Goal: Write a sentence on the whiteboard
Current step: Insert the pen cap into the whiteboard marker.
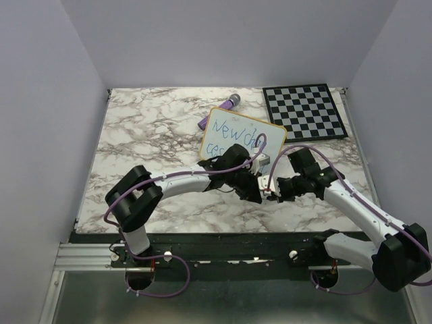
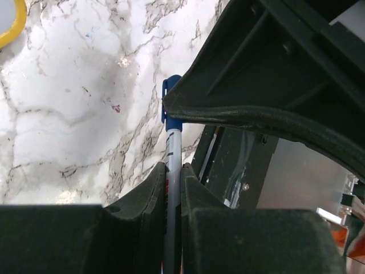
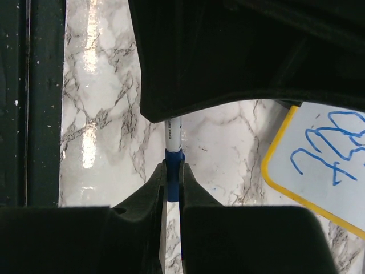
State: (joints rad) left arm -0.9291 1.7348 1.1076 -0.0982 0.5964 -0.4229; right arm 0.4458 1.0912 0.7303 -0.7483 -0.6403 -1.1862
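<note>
The left gripper goes to the left in the top view next, then down to the bare marble beside the whiteboard, a clear spot to release the marker [image 2: 173, 149].
The whiteboard [image 1: 236, 138], white with a yellow frame, lies mid-table behind both grippers. The sentence [image 1: 233, 135] in blue reads roughly "New cha" over "ces"; my arms hide part of it. My left gripper [image 1: 252, 190] is shut on the grey barrel of a marker [image 2: 173, 149]. My right gripper [image 1: 273, 193] faces it and is shut on the marker's blue cap [image 3: 173, 171]. The marker [image 3: 173, 132] runs straight between the two grippers, held well above the marble. In the right wrist view the whiteboard's corner [image 3: 285, 171] with blue strokes [image 3: 328, 145] lies to the right.
A black-and-white checkered board [image 1: 305, 111] lies at the back right. A purple microphone [image 1: 227, 106] sits just behind the whiteboard. The marble table [image 1: 148, 135] ends at a black rail [image 1: 223, 243] near the arm bases. White walls enclose three sides.
</note>
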